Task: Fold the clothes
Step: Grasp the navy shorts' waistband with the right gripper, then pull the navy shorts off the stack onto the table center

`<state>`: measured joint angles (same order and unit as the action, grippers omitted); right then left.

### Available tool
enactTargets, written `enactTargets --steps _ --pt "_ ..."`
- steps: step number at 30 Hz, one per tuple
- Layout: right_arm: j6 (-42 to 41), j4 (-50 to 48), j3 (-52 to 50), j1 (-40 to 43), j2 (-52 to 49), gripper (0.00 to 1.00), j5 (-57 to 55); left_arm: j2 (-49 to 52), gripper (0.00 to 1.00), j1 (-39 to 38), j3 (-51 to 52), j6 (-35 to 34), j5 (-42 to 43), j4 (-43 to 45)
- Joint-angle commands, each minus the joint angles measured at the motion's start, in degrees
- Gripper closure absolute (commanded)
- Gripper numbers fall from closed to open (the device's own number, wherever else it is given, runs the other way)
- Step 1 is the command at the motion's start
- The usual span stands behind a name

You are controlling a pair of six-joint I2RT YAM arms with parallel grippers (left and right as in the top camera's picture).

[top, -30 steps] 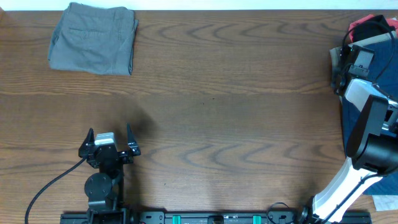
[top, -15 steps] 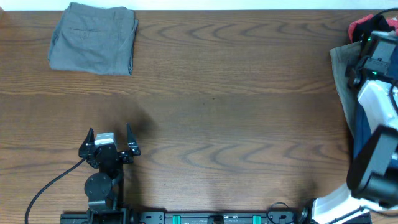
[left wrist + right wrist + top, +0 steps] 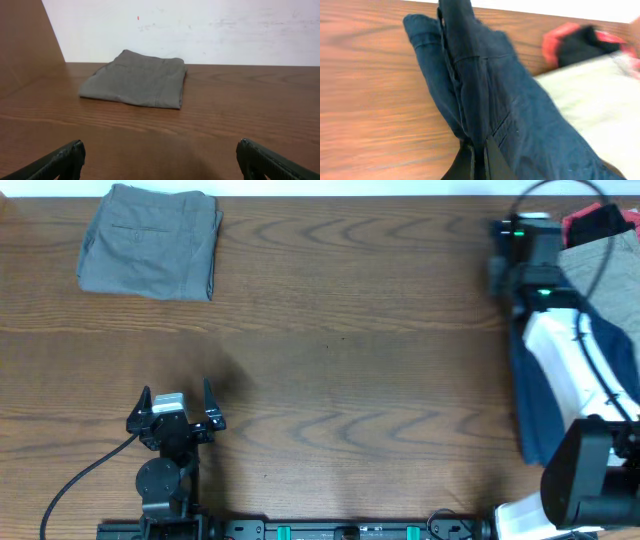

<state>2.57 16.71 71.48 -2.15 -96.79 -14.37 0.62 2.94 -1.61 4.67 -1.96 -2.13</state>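
The right gripper sweeps the navy shorts (image 3: 535,405) over to the table's clear middle next and releases them there. That clear middle lies to the left in the overhead view.
My right gripper (image 3: 479,161) is shut on a fold of the dark navy shorts (image 3: 490,90) and holds them bunched over the table. In the overhead view the right gripper (image 3: 515,272) is at the far right and the navy shorts (image 3: 535,405) trail under the arm towards the front. A beige pair (image 3: 603,255) lies at the right edge; it also shows in the right wrist view (image 3: 592,102). A folded grey-olive pair (image 3: 150,242) lies at the far left corner, also in the left wrist view (image 3: 137,79). My left gripper (image 3: 177,408) is open and empty near the front, far from the grey-olive pair; its fingers frame bare table in the left wrist view (image 3: 160,156).
A red and black garment (image 3: 596,220) lies at the far right corner behind the beige pair, also in the right wrist view (image 3: 576,42). The brown wooden table (image 3: 350,360) ends at a white wall (image 3: 200,25) at the back.
My right arm has swung left and towards the far edge, lifting the navy shorts up off the pile. The left arm has not moved.
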Motion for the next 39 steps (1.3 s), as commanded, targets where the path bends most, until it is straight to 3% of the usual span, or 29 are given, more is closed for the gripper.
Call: enactTargets --steps 1,8,16,24,25,26,27,28,29,36,37,39 --pt "-5.4 -0.2 0.6 -6.5 0.5 0.99 5.2 -0.4 0.02 0.3 1.4 -0.3 -1.5 -1.6" --pt "-14.6 -1.5 0.6 -21.3 -2.9 0.99 10.4 -0.4 0.02 0.3 1.4 -0.3 -1.5 -1.6" --pt "-16.6 -4.3 0.6 -36.9 -9.1 0.99 16.9 -0.4 0.02 0.3 1.4 -0.3 -1.5 -1.6" --pt "-20.3 -4.4 0.8 -43.1 -8.4 0.98 22.3 -0.4 0.02 0.3 1.4 -0.3 -1.5 -1.6" --pt "-20.3 -4.0 0.8 -43.1 -8.0 0.93 22.4 -0.4 0.02 0.3 1.4 -0.3 -1.5 -1.6" --pt "-20.3 -3.1 0.8 -43.0 -7.3 0.71 22.3 -0.4 0.02 0.3 1.4 -0.3 -1.5 -1.6" --pt "-20.1 -2.3 0.8 -42.7 -6.6 0.56 22.1 -0.4 0.02 0.3 1.4 -0.3 -1.5 -1.6" --pt "-20.1 -1.4 0.8 -42.3 -5.9 0.34 21.8 -0.4 0.02 0.3 1.4 -0.3 -1.5 -1.6" --pt "-20.1 -0.2 0.8 -41.4 -4.7 0.24 21.6 -0.4 0.02 0.3 1.4 -0.3 -1.5 -1.6" --pt "-20.2 11.2 0.8 -32.4 5.1 0.08 16.1 -0.4 0.02 0.3 1.4 -0.3 -1.5 -1.6" --pt "-20.2 13.8 0.8 -30.4 7.0 0.02 15.0 -0.4 0.02 0.3 1.4 -0.3 -1.5 -1.6" --pt "-20.5 20.0 0.8 -25.9 10.5 0.01 12.8 -0.4 0.02 0.3 1.4 -0.3 -1.5 -1.6"
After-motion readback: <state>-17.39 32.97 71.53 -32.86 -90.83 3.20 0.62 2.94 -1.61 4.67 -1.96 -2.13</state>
